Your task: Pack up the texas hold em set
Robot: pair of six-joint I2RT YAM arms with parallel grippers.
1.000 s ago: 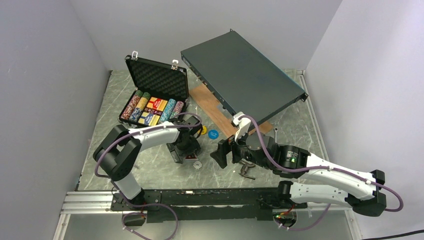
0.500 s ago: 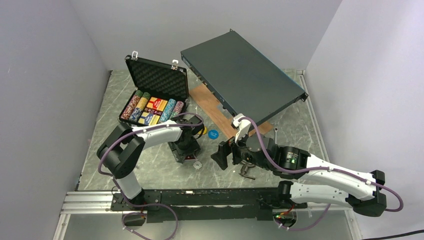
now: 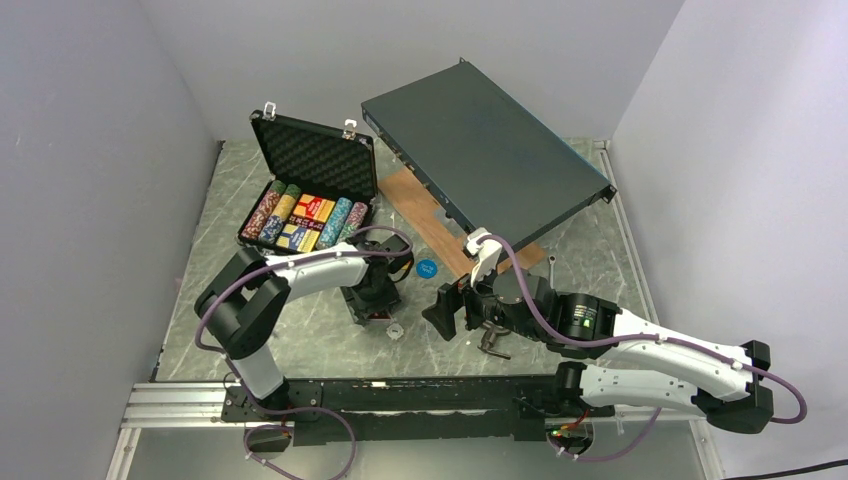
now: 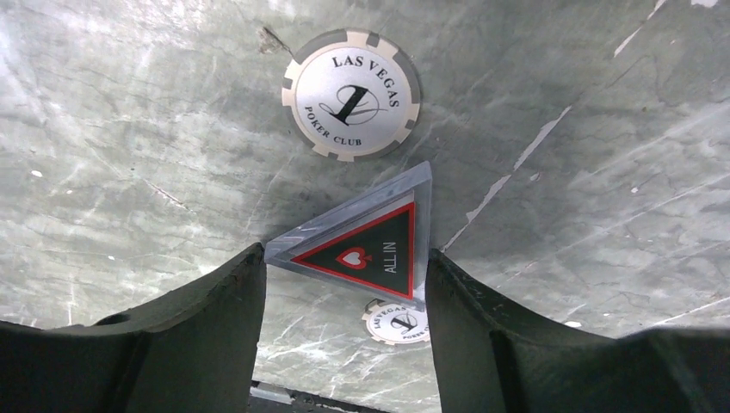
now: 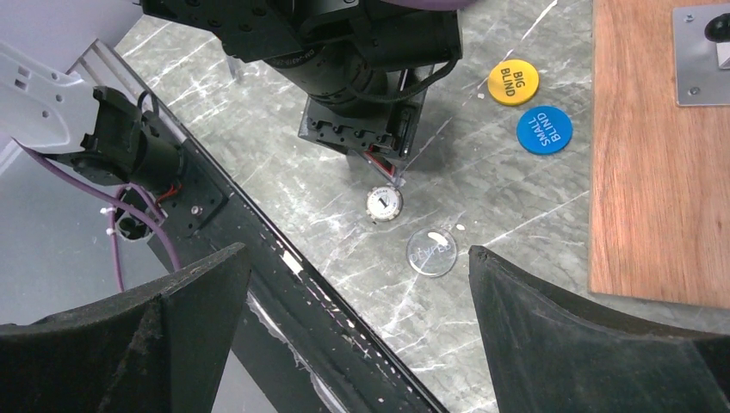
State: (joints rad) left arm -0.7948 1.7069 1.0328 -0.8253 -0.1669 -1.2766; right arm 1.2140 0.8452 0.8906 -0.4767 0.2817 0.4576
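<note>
My left gripper lifts outward next and lowers over the open briefcase's red deck (image 3: 314, 207), to its left in the top view, and releases the triangle.
The black briefcase (image 3: 310, 195) lies open at the back left, with a grey foam lid and rows of coloured chips (image 3: 300, 220). My left gripper (image 3: 375, 305) points down in front of it and is shut on the red "ALL IN" triangle (image 4: 361, 245), pinched between both fingers just above the table. A white "1" chip (image 4: 351, 95) lies just beyond it. My right gripper (image 3: 450, 310) is open and empty, hovering to the right. The yellow disc (image 5: 513, 82), blue disc (image 5: 544, 129), white chip (image 5: 384, 203) and a clear dealer disc (image 5: 430, 252) lie on the table.
The large dark-grey metal box (image 3: 485, 150) rests at the back on a wooden board (image 3: 430, 225). Black pliers (image 3: 492, 340) lie under my right arm. The black rail (image 5: 284, 284) runs along the near table edge. Grey walls close in left, back and right.
My left arm has shifted slightly to the right with the triangle still in its fingers. My right gripper has edged slightly away from the camera. The discs have not moved.
</note>
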